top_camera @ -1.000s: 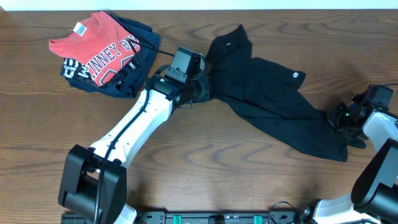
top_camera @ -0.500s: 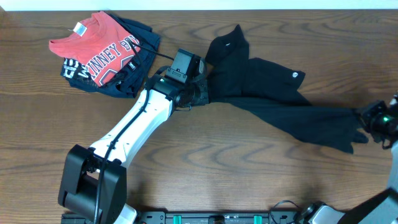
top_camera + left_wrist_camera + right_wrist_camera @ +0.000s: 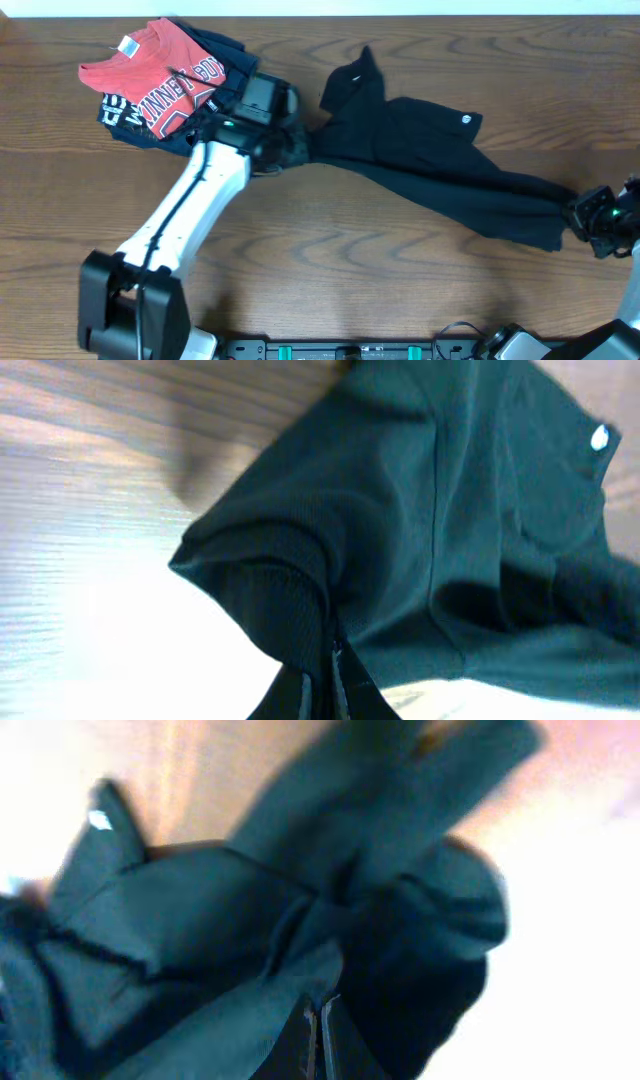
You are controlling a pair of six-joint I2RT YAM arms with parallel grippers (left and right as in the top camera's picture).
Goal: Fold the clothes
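Next, my left gripper shifts slightly to its left in the overhead view and releases the shirt's end on the bare tabletop by the pile.
The black T-shirt (image 3: 430,160) lies stretched across the wooden table from centre to right, its small white logo (image 3: 465,119) facing up. My left gripper (image 3: 297,150) is shut on the shirt's left end, next to the red and navy pile. My right gripper (image 3: 582,211) is shut on the shirt's right end near the table's right edge. In the left wrist view the jaws (image 3: 333,685) pinch a bunched fold of the black T-shirt (image 3: 460,530). In the right wrist view the jaws (image 3: 316,1040) pinch the black T-shirt (image 3: 230,930).
A red T-shirt with white lettering (image 3: 155,75) lies on a navy garment with white print (image 3: 205,115) at the back left, close to my left arm. The table's far edge runs along the top of the overhead view.
My left gripper has pulled the shirt's left end further left toward the red and navy pile. My right gripper has moved right with its end, so the shirt is drawn out longer.
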